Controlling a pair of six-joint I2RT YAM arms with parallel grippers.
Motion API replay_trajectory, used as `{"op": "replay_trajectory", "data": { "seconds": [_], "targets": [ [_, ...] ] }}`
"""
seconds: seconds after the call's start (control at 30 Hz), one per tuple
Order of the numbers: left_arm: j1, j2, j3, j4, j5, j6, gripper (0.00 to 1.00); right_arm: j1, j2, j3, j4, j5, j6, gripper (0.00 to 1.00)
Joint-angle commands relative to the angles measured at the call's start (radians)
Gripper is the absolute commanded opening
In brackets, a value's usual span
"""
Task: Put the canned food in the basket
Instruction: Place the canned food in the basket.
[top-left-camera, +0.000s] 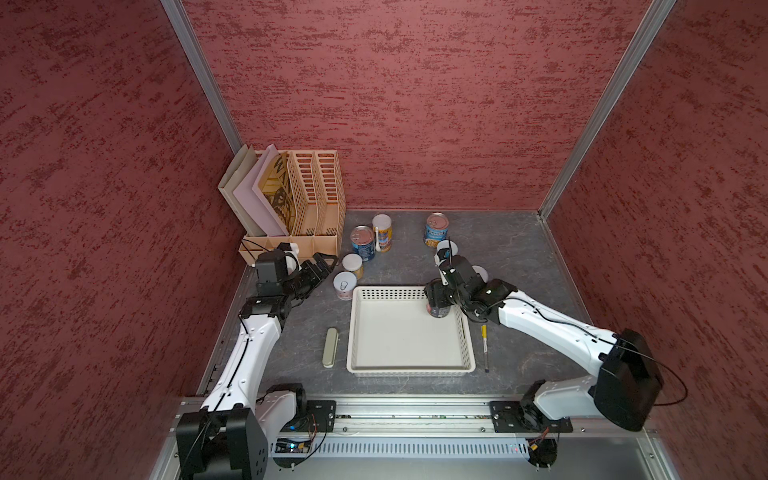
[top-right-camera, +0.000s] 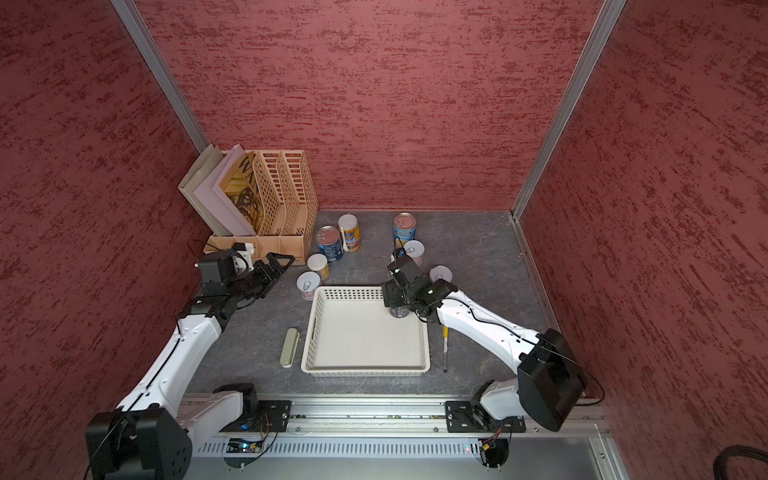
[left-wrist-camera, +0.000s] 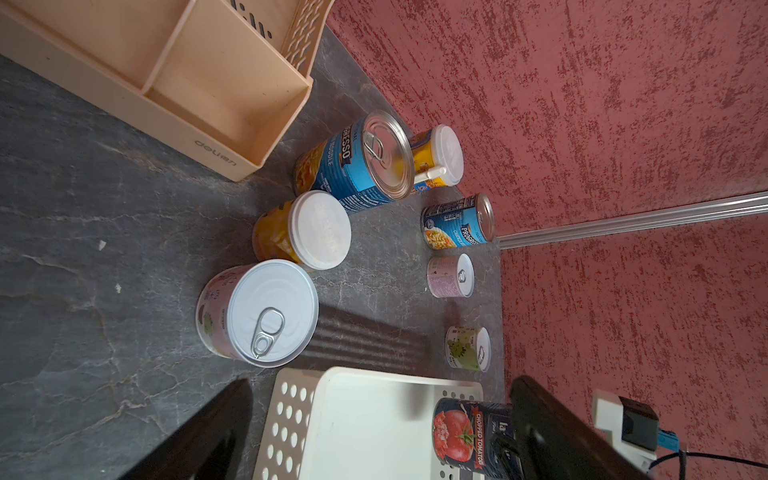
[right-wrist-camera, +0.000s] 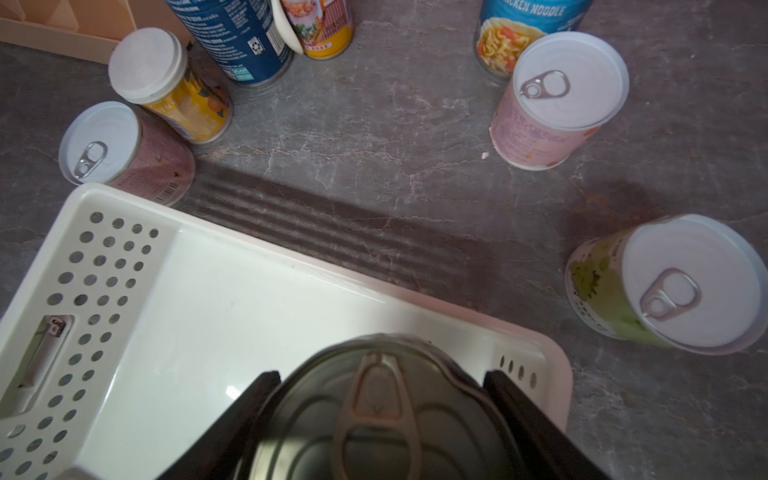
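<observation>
The dark tomato can is inside the basket's rim. My right gripper needs to go down slightly next toward the basket's far corner (top-left-camera: 451, 316) (right-wrist-camera: 513, 374) by the yellow-capped pen and let go of the can.
My right gripper (right-wrist-camera: 380, 376) is shut on the dark tomato can (top-left-camera: 438, 309) (right-wrist-camera: 374, 415), upright in the far right corner of the white basket (top-left-camera: 399, 340) (right-wrist-camera: 208, 311). Whether the can touches the floor I cannot tell. Outside, behind the basket, stand two blue cans (top-left-camera: 363, 245) (top-left-camera: 435, 230), a slim yellow one (top-left-camera: 383, 232) and several small white-topped cans (top-left-camera: 345, 286) (top-left-camera: 352, 265) (top-left-camera: 446, 248). My left gripper (top-left-camera: 326, 264) (left-wrist-camera: 382, 386) is open and empty, left of those small cans, near the file holder.
A tall beige file holder (top-left-camera: 307, 199) with folders fills the back left corner. An olive case (top-left-camera: 330, 347) lies left of the basket, a yellow-capped pen (top-left-camera: 484, 347) right of it. Red walls close the back and sides.
</observation>
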Motion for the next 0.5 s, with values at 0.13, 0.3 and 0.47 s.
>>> {"op": "replay_trajectory", "data": {
  "seconds": [0.13,0.3,0.47],
  "targets": [
    [-0.009,-0.010,0.013,0.017,-0.001,0.009,1.00,0.010,0.026,-0.002,0.143,0.094,-0.016,0.15],
    [-0.014,-0.009,0.012,0.019,-0.001,0.009,1.00,0.010,0.081,0.000,0.161,0.115,-0.025,0.16],
    [-0.013,-0.007,0.014,0.019,-0.002,0.010,1.00,0.010,0.112,0.010,0.160,0.135,-0.030,0.16]
  ]
}}
